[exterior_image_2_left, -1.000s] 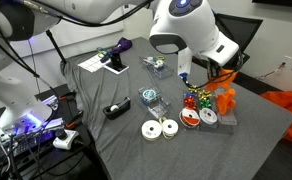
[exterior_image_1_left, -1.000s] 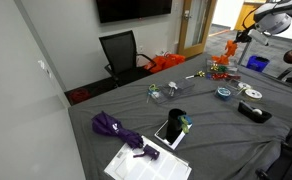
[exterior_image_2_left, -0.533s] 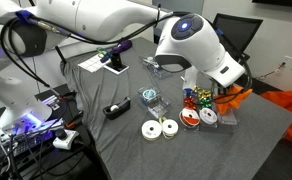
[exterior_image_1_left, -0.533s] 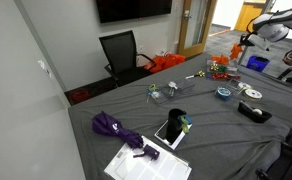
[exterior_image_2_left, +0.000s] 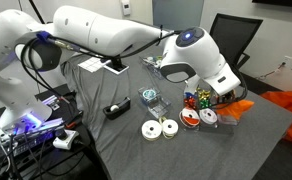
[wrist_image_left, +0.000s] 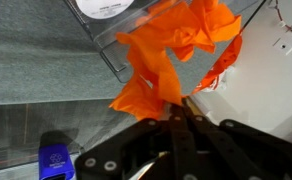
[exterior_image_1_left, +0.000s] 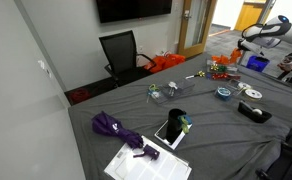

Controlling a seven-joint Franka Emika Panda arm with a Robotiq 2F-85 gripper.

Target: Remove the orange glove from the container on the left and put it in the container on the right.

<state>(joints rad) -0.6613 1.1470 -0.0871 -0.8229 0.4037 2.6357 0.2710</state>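
Note:
The orange tissue paper (exterior_image_2_left: 240,103) still hangs past the edge of the clear container, so next the robot's gripper will go lower and farther over the clear container below it to release the tissue paper.
My gripper (wrist_image_left: 181,112) is shut on the orange tissue paper, which hangs limp and crumpled from the fingertips. In the wrist view it hangs over the edge of a clear container (wrist_image_left: 114,62) that holds a white roll. In an exterior view the gripper (exterior_image_2_left: 230,96) holds the tissue paper just beyond the clear containers (exterior_image_2_left: 208,116), near the table's far edge. In an exterior view the arm (exterior_image_1_left: 266,28) is at the far right; the orange tissue paper can be seen there, hanging below the gripper.
A large orange heap (exterior_image_2_left: 288,101) (exterior_image_1_left: 166,62) lies beyond the table by a black chair (exterior_image_1_left: 120,50). White tape rolls (exterior_image_2_left: 158,128), a black dispenser (exterior_image_2_left: 114,108), a small clear box (exterior_image_2_left: 149,97) and a purple umbrella (exterior_image_1_left: 114,127) lie on the grey cloth.
The arm has swung lower and sideways across the clear containers towards the table's edge, carrying the orange tissue paper with it. The tissue paper stays gripped.

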